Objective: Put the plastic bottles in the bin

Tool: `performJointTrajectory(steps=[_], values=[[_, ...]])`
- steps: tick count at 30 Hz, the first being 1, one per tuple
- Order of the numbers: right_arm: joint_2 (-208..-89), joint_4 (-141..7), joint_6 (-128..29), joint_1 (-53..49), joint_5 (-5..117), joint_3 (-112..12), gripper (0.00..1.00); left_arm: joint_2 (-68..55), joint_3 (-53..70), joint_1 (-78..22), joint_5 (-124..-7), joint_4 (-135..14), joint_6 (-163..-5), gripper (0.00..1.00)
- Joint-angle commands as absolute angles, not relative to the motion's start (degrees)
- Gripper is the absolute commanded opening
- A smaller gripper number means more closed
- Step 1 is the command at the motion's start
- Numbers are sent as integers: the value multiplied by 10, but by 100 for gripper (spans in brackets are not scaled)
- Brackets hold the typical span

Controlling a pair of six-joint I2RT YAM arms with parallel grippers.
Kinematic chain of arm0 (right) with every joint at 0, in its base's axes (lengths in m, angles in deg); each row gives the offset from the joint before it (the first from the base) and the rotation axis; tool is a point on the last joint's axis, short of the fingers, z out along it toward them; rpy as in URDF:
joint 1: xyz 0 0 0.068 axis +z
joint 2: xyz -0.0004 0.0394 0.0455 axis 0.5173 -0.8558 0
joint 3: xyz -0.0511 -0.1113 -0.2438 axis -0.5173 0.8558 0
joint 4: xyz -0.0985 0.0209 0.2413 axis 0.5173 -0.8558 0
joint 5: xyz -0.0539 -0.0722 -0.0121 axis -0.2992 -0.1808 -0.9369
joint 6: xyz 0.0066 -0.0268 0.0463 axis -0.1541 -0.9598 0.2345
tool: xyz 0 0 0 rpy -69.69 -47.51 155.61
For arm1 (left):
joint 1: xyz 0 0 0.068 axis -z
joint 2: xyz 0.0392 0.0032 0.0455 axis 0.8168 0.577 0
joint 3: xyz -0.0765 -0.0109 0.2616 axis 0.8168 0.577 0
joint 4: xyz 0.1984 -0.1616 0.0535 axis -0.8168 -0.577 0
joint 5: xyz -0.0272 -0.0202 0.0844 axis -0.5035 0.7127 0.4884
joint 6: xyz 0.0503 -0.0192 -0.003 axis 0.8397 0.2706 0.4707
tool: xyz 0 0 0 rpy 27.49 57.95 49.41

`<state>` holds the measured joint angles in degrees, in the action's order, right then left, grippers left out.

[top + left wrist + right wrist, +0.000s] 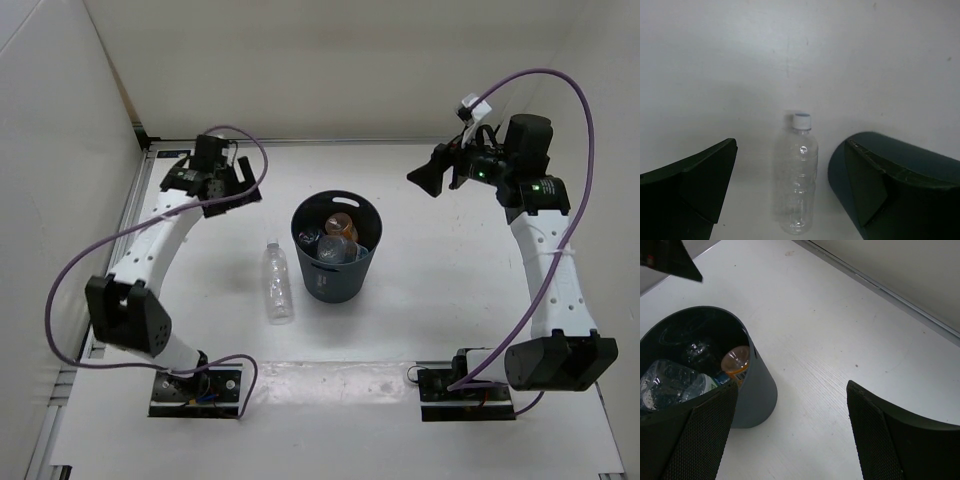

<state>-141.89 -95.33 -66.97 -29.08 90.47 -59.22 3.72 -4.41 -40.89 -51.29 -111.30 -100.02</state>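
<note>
My left gripper lowers next, moving back and toward the bin (335,283), onto the top of the long clear bottle (278,283).
The dark grey-blue bin (335,283) stands at mid-table. Inside it lie a stubby orange bottle (342,225) and clear labelled bottles (330,248). A long plain clear bottle (278,283) with a white cap lies on the table just left of the bin. My left gripper (240,192) hovers open behind that bottle, apart from it. In the left wrist view the bottle (799,180) lies between the open fingers (695,190), with the bin (837,172) beside it. My right gripper (428,178) is open and empty, right of the bin (757,395); the orange bottle (736,360) shows inside.
White walls close in the table at the back and left. A metal rail (150,150) runs along the back-left edge. Purple cables (70,270) loop off both arms. The arm bases (195,390) sit at the near edge.
</note>
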Motion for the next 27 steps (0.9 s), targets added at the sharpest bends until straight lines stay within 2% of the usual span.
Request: performJointTrajectory(steps=[1, 10, 19, 27], values=[[-1411, -969, -686, -292, 915, -617, 90, 72, -11, -407, -594, -1096, -1026, 99], [-1406, -995, -707, -328, 921, -617, 90, 192, -46, -381, -612, -1138, -1031, 99], [-1420, -1000, -714, -326, 925, -626, 90, 189, -2, -346, -627, -1136, -1040, 99], [-1429, -998, -718, -318, 927, -628, 90, 237, 6, -306, -645, -1148, -1052, 99]])
